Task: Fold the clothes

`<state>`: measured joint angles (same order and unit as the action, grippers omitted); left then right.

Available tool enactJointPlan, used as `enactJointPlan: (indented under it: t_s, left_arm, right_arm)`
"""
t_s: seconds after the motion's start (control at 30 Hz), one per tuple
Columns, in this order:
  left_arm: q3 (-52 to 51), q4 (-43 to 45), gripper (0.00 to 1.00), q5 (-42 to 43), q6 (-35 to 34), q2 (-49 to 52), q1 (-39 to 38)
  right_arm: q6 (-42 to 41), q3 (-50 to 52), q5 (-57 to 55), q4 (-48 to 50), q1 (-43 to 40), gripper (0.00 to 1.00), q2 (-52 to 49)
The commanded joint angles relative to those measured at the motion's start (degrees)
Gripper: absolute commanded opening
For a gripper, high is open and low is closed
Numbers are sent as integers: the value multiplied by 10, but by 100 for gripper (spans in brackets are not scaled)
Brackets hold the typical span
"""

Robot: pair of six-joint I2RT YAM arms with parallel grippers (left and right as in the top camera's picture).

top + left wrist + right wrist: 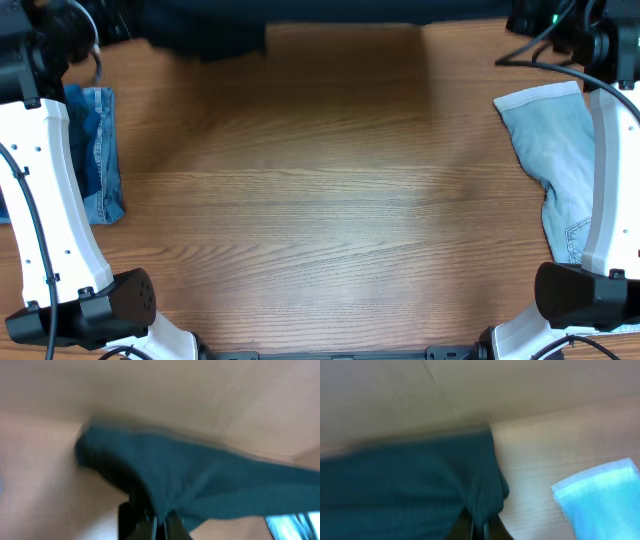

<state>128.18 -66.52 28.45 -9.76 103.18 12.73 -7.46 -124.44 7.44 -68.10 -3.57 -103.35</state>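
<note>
I should pull the dark teal garment's corner back and down with my left gripper and release it, as the bare wood point(203, 172) beside the folded denim is open there.
A dark teal garment point(220, 30) hangs stretched along the table's far edge, mostly out of the overhead view. My left gripper point(161, 526) is shut on one corner of the dark teal garment point(200, 480). My right gripper point(479, 530) is shut on the other corner of it point(410, 485). Both wrist views are blurred. Both grippers are at the top corners of the overhead view.
A folded blue denim piece point(95, 150) lies at the left edge of the wooden table point(320, 200). A pale blue garment point(560, 160) lies crumpled at the right and shows in the right wrist view point(600, 495). White arm links stand at both sides.
</note>
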Motion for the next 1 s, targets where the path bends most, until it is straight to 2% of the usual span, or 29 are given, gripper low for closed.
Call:
enactJointPlan:
  t_s: [0.0, 0.1, 0.27, 0.43, 0.63, 0.67, 0.73, 0.83, 0.87, 0.97]
  left_arm:
    - [-34, -120, 4, -3, 42, 18, -17]
    - [-100, -171, 4, -41, 72, 32, -42]
    - [-231, -155, 4, -127, 72, 59, -67]
    - [-317, -145, 4, -145, 72, 79, -67]
    - [-362, -127, 4, -160, 72, 89, -67]
    - [-363, -126, 6, -164, 72, 89, -67]
    - [-363, -124, 17, -169, 72, 89, -67]
    - [-363, -129, 52, -170, 72, 89, -67]
    - [-363, -130, 57, -170, 72, 89, -67]
    - [-363, -129, 58, -170, 72, 89, -68]
  right_arm:
    - [3, 35, -34, -108, -7, 4, -5]
    - [3, 90, -44, -154, -7, 4, -5]
    - [3, 232, -64, -136, -7, 4, -5]
    - [2, 334, -64, -130, -7, 4, -5]
    - [2, 377, -66, -131, -7, 4, -5]
    - [2, 381, -66, -130, -7, 4, -5]
    - [2, 389, -66, -130, -7, 4, -5]
    - [2, 390, -66, -133, -7, 4, -5]
    - [2, 390, -66, -132, -7, 4, -5]
    - [2, 390, -66, -132, -7, 4, -5]
